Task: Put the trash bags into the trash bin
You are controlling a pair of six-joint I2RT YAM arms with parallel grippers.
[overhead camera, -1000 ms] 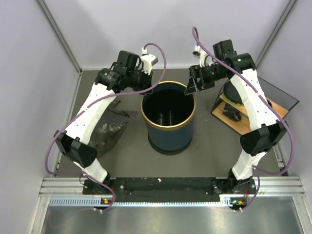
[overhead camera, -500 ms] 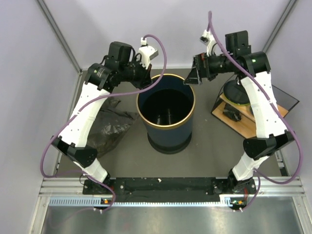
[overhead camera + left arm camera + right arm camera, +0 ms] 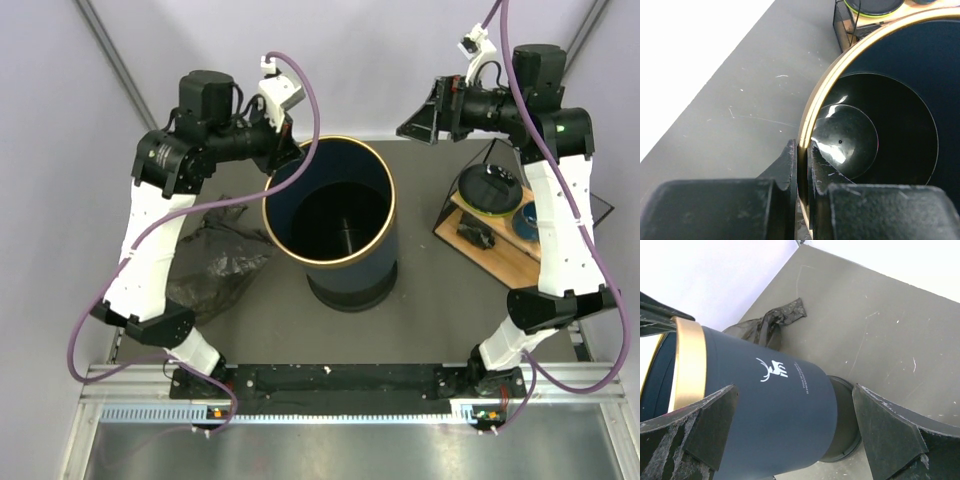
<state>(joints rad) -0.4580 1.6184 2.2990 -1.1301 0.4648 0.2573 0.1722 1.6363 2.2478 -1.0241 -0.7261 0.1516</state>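
Observation:
My left gripper should lift the bin's rim, carry it to the bare tabletop beyond the bag, on the gripper's left in the top view, then lower it and let go.
The trash bin (image 3: 352, 268) is navy with a gold rim and stands mid-table, its top tipped toward the left. My left gripper (image 3: 283, 152) is shut on the rim at the far left. In the left wrist view the two fingers (image 3: 790, 160) pinch the gold rim (image 3: 840, 65). My right gripper (image 3: 420, 118) is open and empty, held high to the right of the bin. Its view shows the bin's side (image 3: 775, 405) between the spread fingers (image 3: 794, 387). The black trash bag (image 3: 215, 270) lies crumpled on the table left of the bin, and also shows in the right wrist view (image 3: 775, 317).
A wooden stand (image 3: 505, 255) at the right holds a black round object with a green edge (image 3: 487, 190), a small blue bowl (image 3: 527, 215) and a small black item (image 3: 475, 232). Pale walls close in the back and both sides.
My left gripper has risen and moved left with the rim, pulling the bin's top up and leftward. My right gripper has moved up and right, away from the rim.

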